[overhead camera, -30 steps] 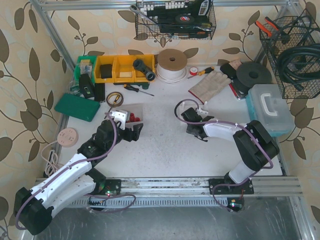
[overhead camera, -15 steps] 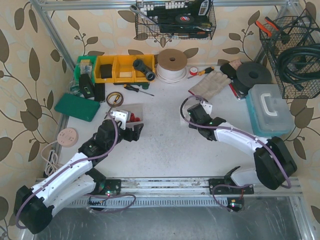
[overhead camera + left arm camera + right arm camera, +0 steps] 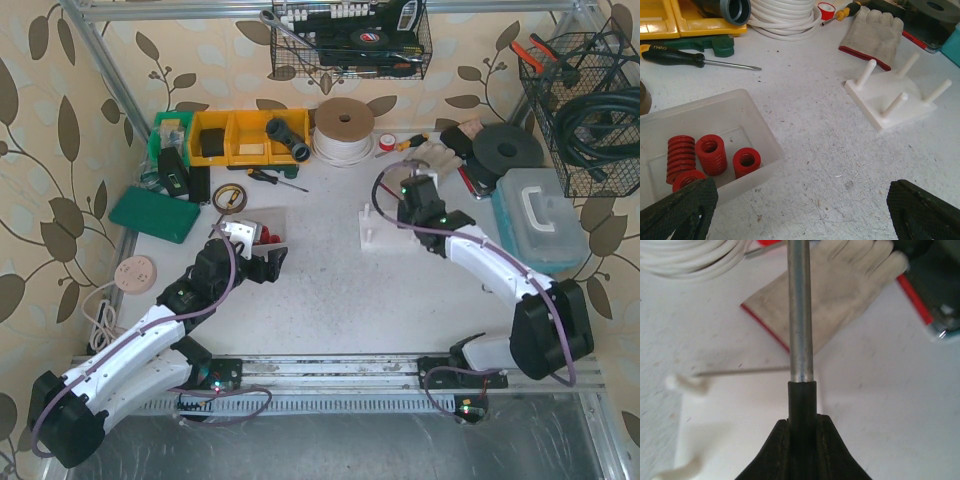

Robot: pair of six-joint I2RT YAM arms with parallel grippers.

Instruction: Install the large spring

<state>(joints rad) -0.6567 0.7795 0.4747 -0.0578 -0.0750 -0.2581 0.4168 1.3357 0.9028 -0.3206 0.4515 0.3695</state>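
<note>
I will move my right gripper to the right in the top view next, down onto bare tabletop (image 3: pixel 456 198) (image 3: pixel 882 352) beside the glove, and release the grip clear of the white peg base.
Several red springs (image 3: pixel 711 152) of different heights sit in a clear plastic bin (image 3: pixel 747 112), the tallest (image 3: pixel 681 156) at its left. My left gripper (image 3: pixel 800 210) hangs open just in front of the bin, nothing between its fingers; it shows in the top view too (image 3: pixel 262 262). The white peg base (image 3: pixel 890 100) stands bare on the table (image 3: pixel 385 228). My right gripper (image 3: pixel 801 422) is shut on the black end of a thin metal rod (image 3: pixel 801 315), above the base's far right side (image 3: pixel 412 190).
A work glove (image 3: pixel 872 32) lies behind the peg base. A screwdriver (image 3: pixel 690 59), a white cable coil (image 3: pixel 343 128) and yellow bins (image 3: pixel 235 135) line the back. A pale toolbox (image 3: pixel 540 215) stands at the right.
My right arm has swung from the table's middle toward the back right, still holding the rod, uncovering the peg base. The left arm has stayed put.
</note>
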